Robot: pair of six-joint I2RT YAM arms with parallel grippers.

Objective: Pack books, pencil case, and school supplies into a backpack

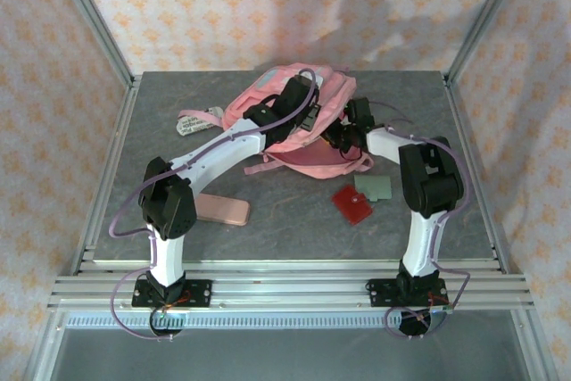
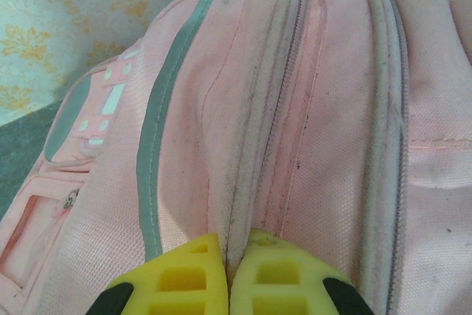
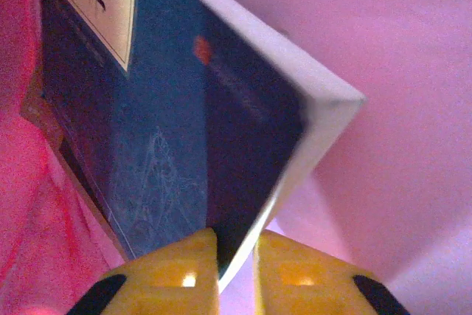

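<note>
My left gripper opens and releases the fold of fabric there between its fingers next, with the navy blue book inside the bag.
The pink backpack (image 1: 268,100) lies at the back middle of the table. My left gripper (image 2: 228,256) is shut on a fold of its fabric (image 2: 243,182) beside a zipper. My right gripper (image 3: 236,263) reaches into the bag's pink inside (image 3: 398,71), shut on the bottom corner of the navy blue book (image 3: 169,108) with the yellow label. A brown edge (image 3: 44,119) peeks out under that book on the left. On the table in front of the bag lie the red square pad (image 1: 352,204) and the grey-green card (image 1: 373,186). A flat pink oblong (image 1: 221,211), seemingly the pencil case, lies by my left arm.
A pale strap (image 1: 198,120) trails left from the bag, and pink straps (image 1: 308,169) spill toward the front. Metal frame posts and patterned curtains close in the table (image 1: 294,229) on three sides. My two arms arch over the table's near half.
</note>
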